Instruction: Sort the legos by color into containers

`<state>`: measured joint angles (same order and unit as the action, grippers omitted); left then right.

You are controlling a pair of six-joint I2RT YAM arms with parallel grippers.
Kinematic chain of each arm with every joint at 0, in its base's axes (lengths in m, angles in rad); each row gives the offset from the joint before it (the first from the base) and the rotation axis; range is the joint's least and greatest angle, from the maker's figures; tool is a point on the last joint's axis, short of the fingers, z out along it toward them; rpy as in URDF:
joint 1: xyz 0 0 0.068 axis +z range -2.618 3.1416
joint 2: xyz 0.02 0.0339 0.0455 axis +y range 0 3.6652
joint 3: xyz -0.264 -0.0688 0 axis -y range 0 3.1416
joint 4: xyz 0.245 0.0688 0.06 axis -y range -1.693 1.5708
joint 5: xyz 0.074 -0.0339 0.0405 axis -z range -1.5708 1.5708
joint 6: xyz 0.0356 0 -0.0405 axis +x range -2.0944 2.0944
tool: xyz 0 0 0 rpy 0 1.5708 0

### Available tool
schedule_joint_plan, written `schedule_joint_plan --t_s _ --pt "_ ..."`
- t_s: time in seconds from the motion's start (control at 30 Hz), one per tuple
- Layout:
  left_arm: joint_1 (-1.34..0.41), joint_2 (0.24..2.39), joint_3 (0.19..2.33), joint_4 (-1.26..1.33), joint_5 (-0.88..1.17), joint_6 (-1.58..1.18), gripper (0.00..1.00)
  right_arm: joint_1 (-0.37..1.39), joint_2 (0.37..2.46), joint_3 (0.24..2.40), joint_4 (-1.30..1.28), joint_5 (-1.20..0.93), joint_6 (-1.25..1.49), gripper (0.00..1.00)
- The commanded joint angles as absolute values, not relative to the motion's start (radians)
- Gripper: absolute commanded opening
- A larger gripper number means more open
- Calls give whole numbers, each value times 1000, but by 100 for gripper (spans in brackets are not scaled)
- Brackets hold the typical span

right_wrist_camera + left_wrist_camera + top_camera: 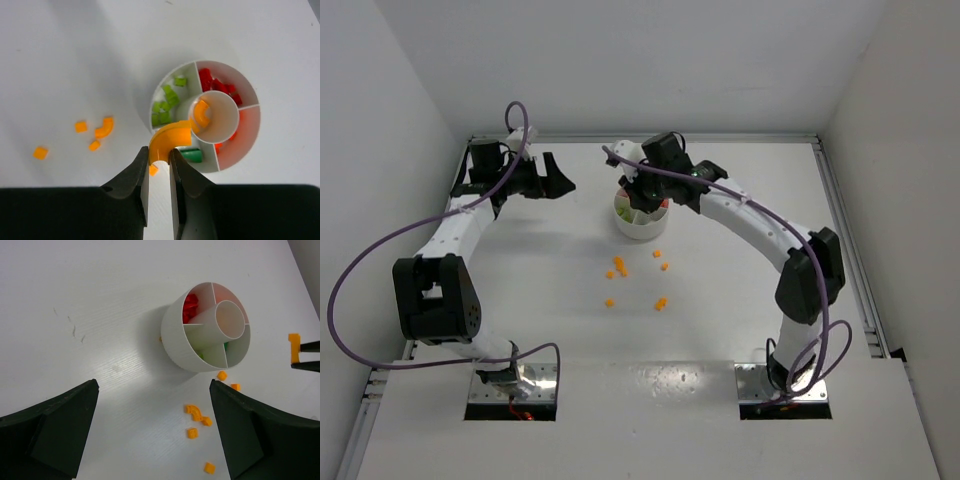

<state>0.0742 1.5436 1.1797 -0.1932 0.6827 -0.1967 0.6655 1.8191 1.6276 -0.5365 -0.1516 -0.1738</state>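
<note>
An orange lego is already in the central cup (215, 116), so my right gripper will go down and across from the dish rim over that cup to release.
The round white dish (642, 222) stands at mid-table; it also shows in the left wrist view (176, 340) and the right wrist view (250, 150). Its wedges hold green legos (166, 102), red legos (216, 82) and a dark green brick (191, 155); an orange curved lego (201, 113) lies in the central cup. My right gripper (159, 161) is shut on a curved orange lego (169, 141), held above the dish rim. Several loose orange legos (620, 267) lie on the table in front of the dish. My left gripper (154, 390) is open and empty, left of the dish.
The table ends at raised rails at the back (650, 138) and right (845, 240). White walls enclose the sides. More orange bricks (197, 415) lie between the left fingers in the left wrist view.
</note>
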Motion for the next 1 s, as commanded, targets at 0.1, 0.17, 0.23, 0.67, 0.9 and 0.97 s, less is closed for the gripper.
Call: schedule_joint_plan --t_s 0.1,0.17,0.23,0.67,0.9,0.97 --pt "89 1566 1233 -199 678 -212 100 614 1914 1768 -552 -84 -153 5" --pt "89 1566 1233 -199 678 -212 100 603 1942 1778 -552 -84 -153 5" --pt "89 1566 1233 -199 678 -202 100 594 1954 1789 -552 -93 -153 5" --pt "89 1566 1233 -199 669 -193 100 575 2046 1856 -561 -94 -153 11" --pt "89 1566 1233 -199 701 -172 100 575 2065 1865 -561 -75 -153 31" --pt "89 1566 1233 -209 757 -131 100 575 2065 1865 -561 -75 -153 39"
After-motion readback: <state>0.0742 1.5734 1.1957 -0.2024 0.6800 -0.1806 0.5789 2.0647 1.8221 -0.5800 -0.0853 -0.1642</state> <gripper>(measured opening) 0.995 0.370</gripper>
